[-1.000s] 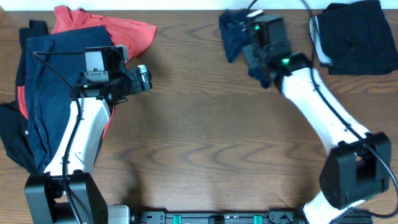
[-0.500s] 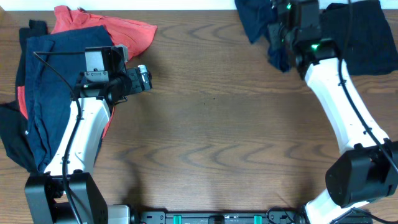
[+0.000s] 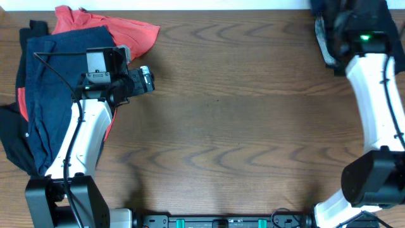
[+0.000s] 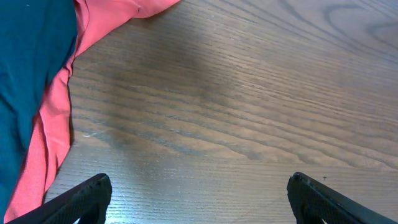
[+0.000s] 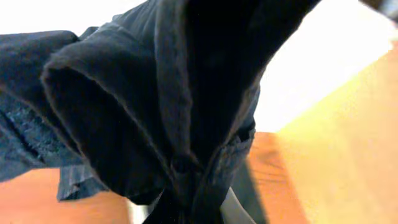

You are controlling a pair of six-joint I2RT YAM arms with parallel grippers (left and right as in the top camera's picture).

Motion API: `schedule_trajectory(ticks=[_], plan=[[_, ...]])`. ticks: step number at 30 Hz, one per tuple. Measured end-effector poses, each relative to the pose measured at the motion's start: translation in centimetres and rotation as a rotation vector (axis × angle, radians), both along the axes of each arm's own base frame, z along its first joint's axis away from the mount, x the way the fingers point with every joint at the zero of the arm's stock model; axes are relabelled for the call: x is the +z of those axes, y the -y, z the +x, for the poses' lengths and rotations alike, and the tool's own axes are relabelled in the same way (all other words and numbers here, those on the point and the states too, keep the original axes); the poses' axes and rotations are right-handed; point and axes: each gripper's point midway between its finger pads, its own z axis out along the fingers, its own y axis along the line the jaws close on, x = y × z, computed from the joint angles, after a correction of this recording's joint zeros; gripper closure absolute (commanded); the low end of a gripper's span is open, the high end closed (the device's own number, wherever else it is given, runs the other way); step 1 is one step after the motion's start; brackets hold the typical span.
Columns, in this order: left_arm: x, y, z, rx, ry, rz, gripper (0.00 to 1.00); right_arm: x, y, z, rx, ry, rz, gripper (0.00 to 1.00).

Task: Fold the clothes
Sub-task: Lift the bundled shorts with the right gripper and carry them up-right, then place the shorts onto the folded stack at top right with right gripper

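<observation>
The dark folded stack (image 3: 392, 41) (image 5: 252, 196) lies below my right gripper, so next I need to move my right gripper down and to the right in the overhead view to release the garment.
The clothes lie in a heap at the table's left: a large navy garment (image 3: 47, 82) over a coral-red shirt (image 3: 107, 28) and a black piece (image 3: 12, 142). My left gripper (image 3: 147, 79) hovers just right of the heap, open and with nothing in it; its fingertips (image 4: 84, 198) frame bare wood, with the coral-red shirt (image 4: 56, 124) and the navy garment (image 4: 31, 50) at the left. At the far right corner my right gripper (image 3: 345, 16) is shut on a bunched dark navy garment (image 5: 155, 99) with a small button (image 5: 180, 165). The cloth hides its jaws.
A dark folded stack (image 3: 395, 44) with a grey-white edge (image 3: 321, 38) sits at the back right, under the right arm (image 3: 373, 95). The back edge of the table (image 3: 209, 7) runs just beyond both cloth piles. Brown wood (image 3: 221, 126) spans the middle.
The right arm has carried the navy garment from the back middle to the far right corner, over the dark stack. The left arm and the heap have not moved.
</observation>
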Motion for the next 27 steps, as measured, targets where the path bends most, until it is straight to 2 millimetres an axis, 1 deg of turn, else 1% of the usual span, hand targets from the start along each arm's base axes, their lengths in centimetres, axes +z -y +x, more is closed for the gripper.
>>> schedule_trajectory(ticks=[3,6,8,9,12,16,21,27], plan=[[0.0,0.0,0.0,0.0,0.0,0.0,0.08,0.9,4.4,-0.3,-0.083,0.042,-0.024,0.99],[0.0,0.0,0.0,0.0,0.0,0.0,0.08,0.8,8.2,-0.5,-0.153,0.057,-0.059,0.99],[0.0,0.0,0.0,0.0,0.002,0.0,0.08,0.1,10.4,-0.3,-0.188,0.051,-0.088,0.99],[0.0,0.0,0.1,0.0,0.003,0.0,0.08,-0.6,11.4,-0.1,-0.2,0.043,-0.104,0.99],[0.0,-0.1,0.1,0.005,0.004,0.006,0.08,-2.4,13.3,1.0,-0.219,0.03,-0.14,0.99],[0.0,-0.3,0.2,0.013,0.006,0.016,0.08,-5.5,14.4,2.7,-0.223,0.014,-0.166,0.99],[0.1,-0.4,0.2,0.016,0.009,0.021,0.08,-7.5,14.8,4.0,-0.219,0.021,-0.18,0.99],[0.1,-0.4,0.2,0.016,0.009,0.021,0.08,-9.7,15.3,4.5,-0.235,0.0,-0.183,0.99]])
